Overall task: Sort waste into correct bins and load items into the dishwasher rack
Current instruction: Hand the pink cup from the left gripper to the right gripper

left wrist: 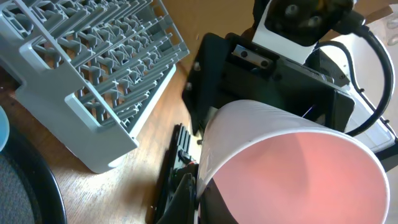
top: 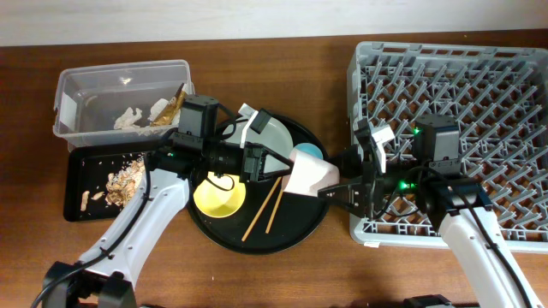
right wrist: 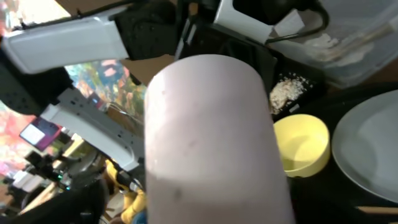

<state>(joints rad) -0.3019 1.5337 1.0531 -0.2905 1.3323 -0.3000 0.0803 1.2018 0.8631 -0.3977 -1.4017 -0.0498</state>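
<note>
The robot's right gripper will next move slightly further onto the pink cup's base (top: pixel 329 178) (right wrist: pixel 217 190) and close around it, since the left gripper pinches the cup's rim and leaves its base free.
The pink cup (top: pixel 310 175) hangs on its side above the right edge of the round black tray, between my two grippers. My left gripper (top: pixel 278 164) pinches its rim; the left wrist view shows the cup's open mouth (left wrist: pixel 298 168) with a finger on the rim (left wrist: pixel 193 196). My right gripper (top: pixel 338 192) is at the cup's base; the cup's body (right wrist: pixel 211 137) fills the right wrist view and hides the fingers. The plate (top: pixel 274 137), light blue cup (top: pixel 310 152), yellow bowl (top: pixel 219 197) and chopsticks (top: pixel 265 208) lie on the round tray. The dishwasher rack (top: pixel 479 77) stands at the right.
The clear tub (top: pixel 86 85) at the back left holds white paper (top: pixel 128 118) and gold foil (top: pixel 171 107). The shallow black tray (top: pixel 81 184) in front of it holds food scraps (top: pixel 128 180). The round black tray (top: pixel 257 239) sits between them and the rack.
</note>
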